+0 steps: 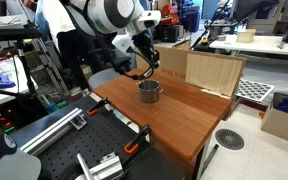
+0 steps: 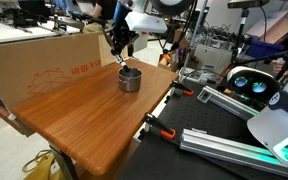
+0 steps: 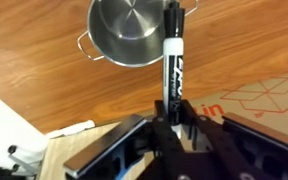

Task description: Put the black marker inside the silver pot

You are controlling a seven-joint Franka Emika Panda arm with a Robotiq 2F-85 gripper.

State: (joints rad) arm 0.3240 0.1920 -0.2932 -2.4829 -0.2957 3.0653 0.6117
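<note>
Next, my gripper moves down toward the silver pot's opening [image 3: 134, 22], then releases the black marker [image 3: 172, 55], as its fingers still stand above and beside the pot's rim.
The silver pot [image 1: 149, 91] stands on the wooden table [image 1: 174, 115], seen in both exterior views [image 2: 130, 79]. In the wrist view the pot [image 3: 131, 32] is empty and lies below and ahead of the jaws. My gripper [image 3: 171, 103] is shut on the black marker [image 3: 172, 55], which points straight out from the fingers, its tip near the pot's right rim. In the exterior views the gripper [image 1: 147, 70] hovers just above the pot [image 2: 122, 58]; the marker can be seen in the second, its black end reaching down to the pot's mouth.
A large brown cardboard box [image 2: 44, 65] stands along the table's far edge, also seen as a panel in an exterior view [image 1: 214, 72] and at the wrist view's right [image 3: 259, 100]. Metal rails and clamps [image 1: 99, 160] lie beside the table. A desk [image 1: 259, 45] stands behind.
</note>
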